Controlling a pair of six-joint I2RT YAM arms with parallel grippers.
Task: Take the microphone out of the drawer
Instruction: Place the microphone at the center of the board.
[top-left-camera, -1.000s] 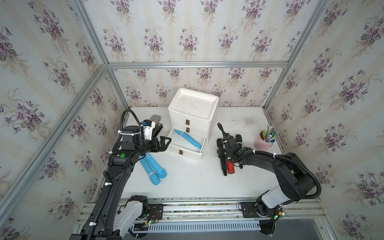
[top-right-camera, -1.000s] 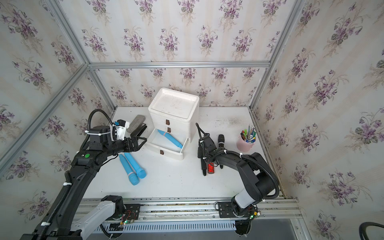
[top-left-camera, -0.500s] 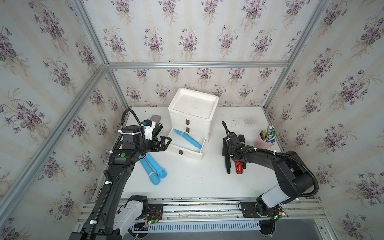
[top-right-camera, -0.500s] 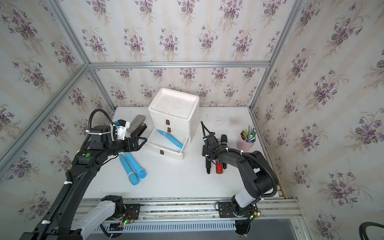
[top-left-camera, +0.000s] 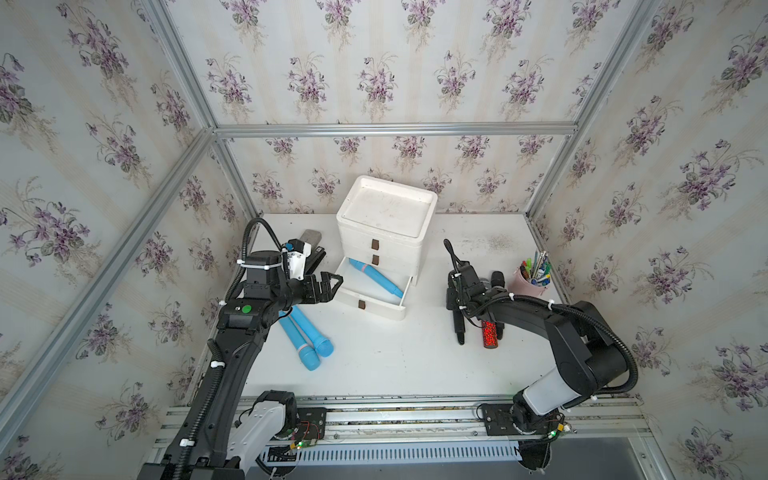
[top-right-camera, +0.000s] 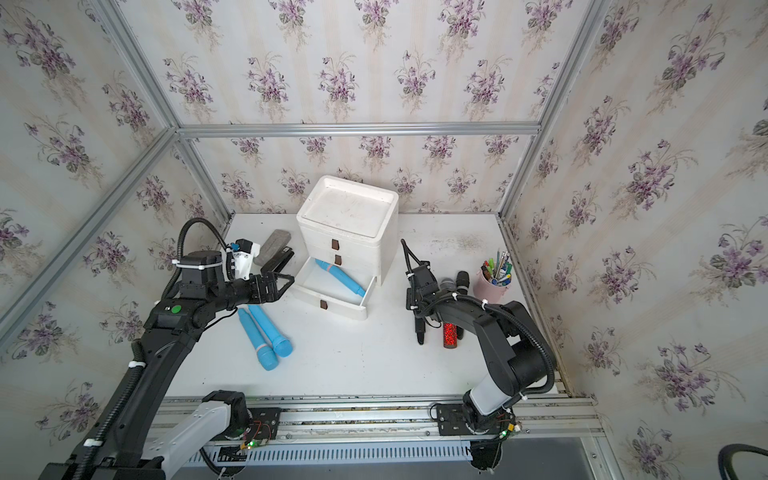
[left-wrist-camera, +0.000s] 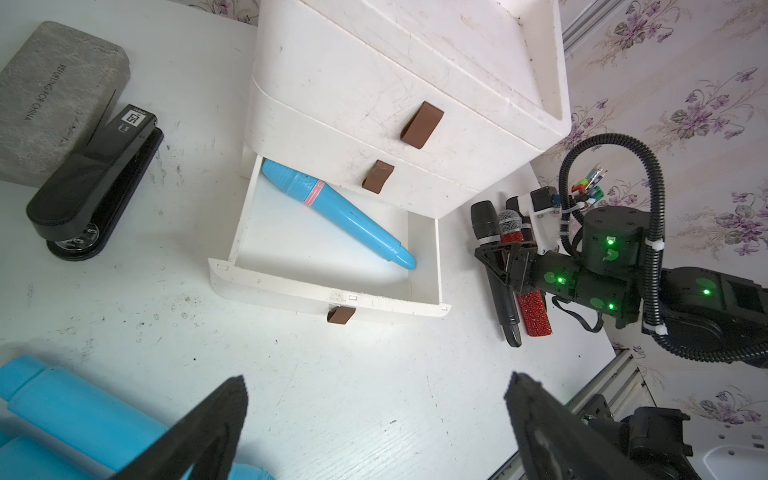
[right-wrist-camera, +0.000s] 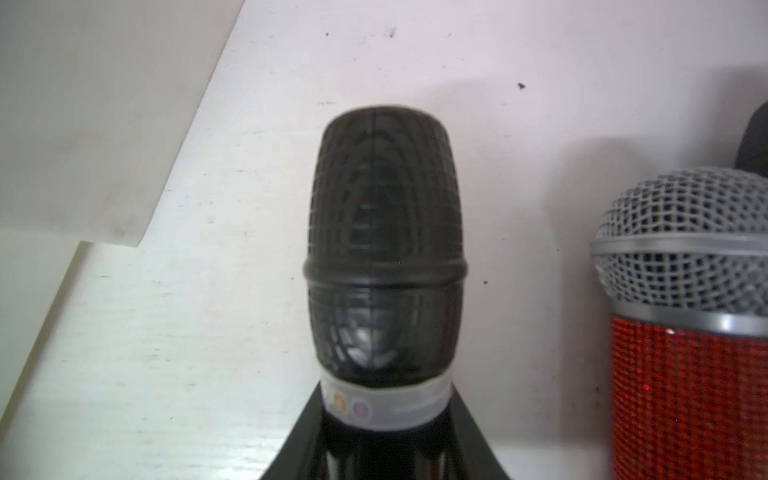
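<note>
The right gripper shifts the black microphone's handle sideways next, into a bare part of the tabletop beside the gripper, toward the red glitter microphone, and releases it there.
A blue microphone lies slantwise in the pulled-out bottom drawer of a white cabinet. My left gripper hangs open and empty just off the drawer's left front corner. On the right, my right gripper is shut on the handle of a black microphone, low at the table. A red glitter microphone lies right beside it.
Two more blue microphones lie side by side under my left arm. A black stapler and a grey case sit left of the cabinet. Another black microphone and a pink pen cup stand at the right.
My right gripper has carried the black microphone to the right, and the red microphone beside it has shifted right too. The left arm has stayed put.
</note>
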